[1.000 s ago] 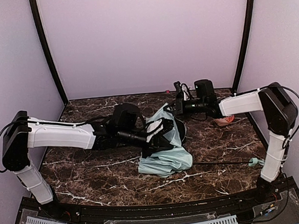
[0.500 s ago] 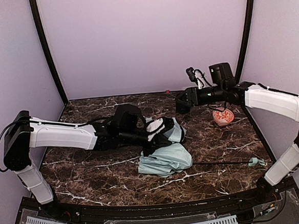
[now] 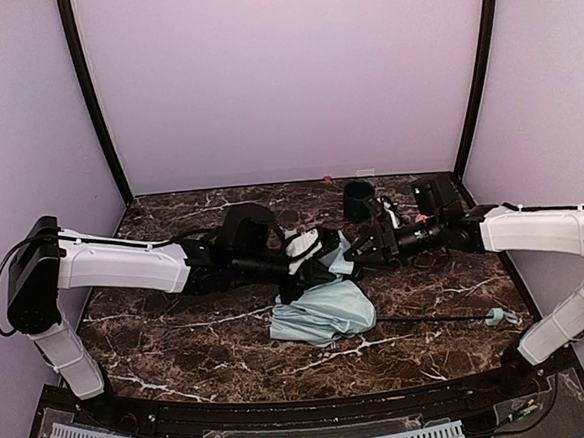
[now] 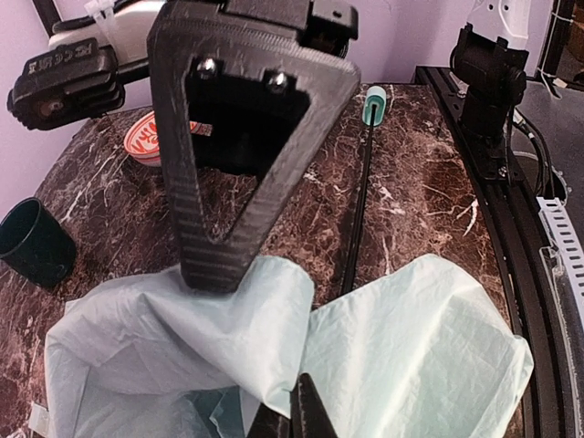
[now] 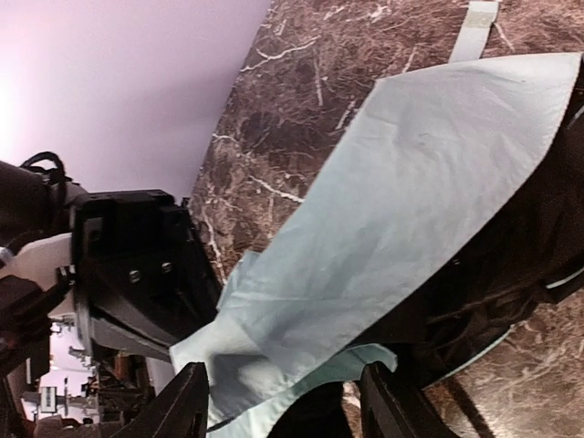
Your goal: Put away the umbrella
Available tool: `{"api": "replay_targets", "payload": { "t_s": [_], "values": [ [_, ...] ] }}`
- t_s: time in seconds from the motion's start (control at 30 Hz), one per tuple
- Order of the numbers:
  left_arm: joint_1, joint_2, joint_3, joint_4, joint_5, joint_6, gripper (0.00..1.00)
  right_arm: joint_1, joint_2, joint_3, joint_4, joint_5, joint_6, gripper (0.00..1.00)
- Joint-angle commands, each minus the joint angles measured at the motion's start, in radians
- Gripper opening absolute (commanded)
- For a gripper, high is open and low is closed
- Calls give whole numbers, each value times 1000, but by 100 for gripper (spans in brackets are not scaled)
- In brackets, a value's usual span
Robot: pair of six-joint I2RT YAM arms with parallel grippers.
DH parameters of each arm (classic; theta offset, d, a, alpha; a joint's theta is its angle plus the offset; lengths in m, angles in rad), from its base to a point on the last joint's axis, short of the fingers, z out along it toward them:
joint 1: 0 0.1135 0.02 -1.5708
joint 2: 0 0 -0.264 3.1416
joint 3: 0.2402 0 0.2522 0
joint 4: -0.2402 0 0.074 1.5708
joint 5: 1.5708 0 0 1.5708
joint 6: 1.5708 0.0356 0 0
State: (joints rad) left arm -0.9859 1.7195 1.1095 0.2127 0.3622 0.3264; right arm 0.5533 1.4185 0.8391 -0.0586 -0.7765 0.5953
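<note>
The canopy's edge (image 3: 342,264) (image 5: 272,376) is held up by the left gripper, so the right gripper next needs to ease its spread fingers left in the top view around it and close.
The umbrella (image 3: 324,312) lies crumpled mid-table, pale mint canopy up. Its thin black shaft (image 3: 429,319) runs right to the mint handle (image 3: 495,316). My left gripper (image 3: 325,260) is shut on a fold of the canopy at its upper edge; in the left wrist view the fabric (image 4: 420,347) drapes between the fingers (image 4: 228,182) of that gripper (image 4: 265,338). My right gripper (image 3: 359,249) stands open just right of that fold. In the right wrist view a canopy flap (image 5: 401,210) hangs ahead of the spread gripper (image 5: 287,401), ungripped.
A dark green cup (image 3: 358,200) stands at the back, behind my right gripper. A red-and-white bowl (image 4: 146,137) sits at the back right, mostly hidden by my right arm from above. Lilac walls close three sides; a black rail (image 3: 305,409) borders the near edge.
My right gripper let go of the canopy's upper flap, opened, lifted away to the back right, then came down beside the fold. The flap dropped. My left gripper kept its hold.
</note>
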Motion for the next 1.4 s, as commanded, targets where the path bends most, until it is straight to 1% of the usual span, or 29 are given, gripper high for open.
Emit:
{"api": "replay_targets", "payload": {
  "t_s": [0.0,0.1,0.13,0.17,0.2,0.27,0.3,0.33,0.37,0.4,0.43,0.47,0.5,0.57,0.67,0.73,0.8,0.87,0.93,1.0,1.1,1.13,1.23,1.3,1.37],
  "values": [
    [-3,6,-7,14,0,-1,0,22,-20,-42,229,-98,137,57],
    [-3,5,-8,14,5,-1,0,40,7,-39,268,-106,150,56],
    [-3,5,-6,13,6,0,0,48,17,-35,289,-116,157,54],
    [-3,4,-6,11,8,0,0,53,23,-29,309,-129,166,49],
    [-3,4,-5,8,10,0,0,57,31,-24,329,-145,176,41],
    [-3,0,-5,2,17,0,1,56,38,-13,355,-172,186,17],
    [-3,-9,-8,1,23,2,8,53,34,-5,340,-178,173,7],
    [-3,-20,-14,-1,27,6,22,45,29,6,299,-177,139,0],
    [-1,-33,-30,0,35,9,39,32,24,19,240,-172,95,0],
    [5,-48,-43,0,49,9,51,18,20,30,173,-163,40,0],
    [15,-63,-54,-6,69,8,59,4,20,37,104,-157,-30,0],
    [29,-81,-67,-13,89,4,65,-13,23,40,37,-171,-74,0],
    [53,-100,-80,-19,107,-5,68,-31,29,41,-3,-197,-117,0],
    [112,-143,-111,-15,151,-44,69,-41,38,54,-97,-221,-218,0],
    [219,-183,-165,40,246,-148,68,-41,52,93,-216,-226,-367,0],
    [241,-162,-161,27,229,-150,67,-41,57,112,-256,-239,-425,0],
    [242,-110,-121,-48,221,-139,66,-40,53,121,-265,-260,-465,0],
    [242,-58,-84,-89,248,-145,65,-34,43,121,-268,-275,-494,0],
    [236,-28,-76,-93,293,-151,68,-25,34,115,-281,-263,-517,0],
    [213,-17,-76,-98,339,-139,73,-16,26,92,-264,-235,-506,0],
    [147,9,-47,-152,328,-64,76,-9,26,52,-213,-217,-469,0],
    [132,23,-36,-185,306,-48,75,-9,26,44,-199,-210,-461,0],
    [123,70,0,-265,288,-36,68,-7,29,27,-186,-128,-441,0],
    [122,81,2,-277,295,-35,65,-12,44,27,-209,-62,-438,0],
    [122,83,-8,-273,285,-28,59,-26,71,34,-252,0,-438,0]
  ]
}}
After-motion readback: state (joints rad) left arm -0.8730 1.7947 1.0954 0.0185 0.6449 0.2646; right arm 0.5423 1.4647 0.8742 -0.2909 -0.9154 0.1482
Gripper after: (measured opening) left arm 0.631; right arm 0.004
